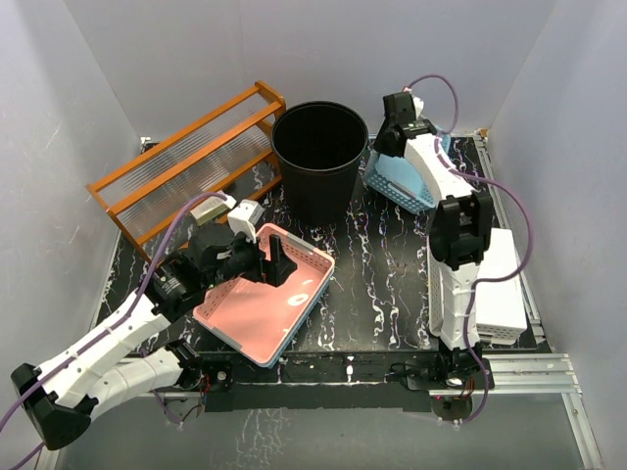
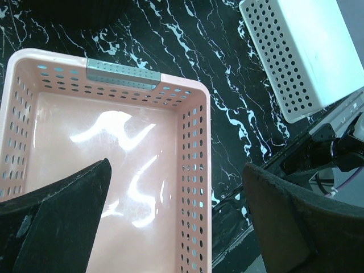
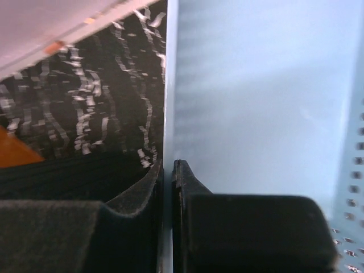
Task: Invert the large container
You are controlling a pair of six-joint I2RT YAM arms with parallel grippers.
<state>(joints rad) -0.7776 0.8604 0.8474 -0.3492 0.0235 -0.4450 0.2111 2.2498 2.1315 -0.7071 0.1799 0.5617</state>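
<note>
I will lift my right gripper, turn it and lower it toward the bare tabletop to its right in the top view, then release the upright basket with its opening down.
The large container [image 1: 318,157], a tall round black bin, stands upright with its mouth up at the back middle of the table. Its dark edge shows at the top left of the left wrist view [image 2: 74,11]. My left gripper [image 1: 277,262] is open, its jaws on either side of the right wall of the pink perforated basket [image 1: 260,304], touching nothing [image 2: 176,170]. My right gripper [image 1: 385,157] is just right of the bin, shut on the thin wall of a light blue basket [image 1: 404,184]. The wall is pinched between the pads [image 3: 169,168].
An orange wooden rack [image 1: 186,162] lies at the back left, next to the bin. A white perforated basket [image 1: 500,284] sits upside down at the right edge and also shows in the left wrist view [image 2: 301,51]. A blue rim shows under the pink basket.
</note>
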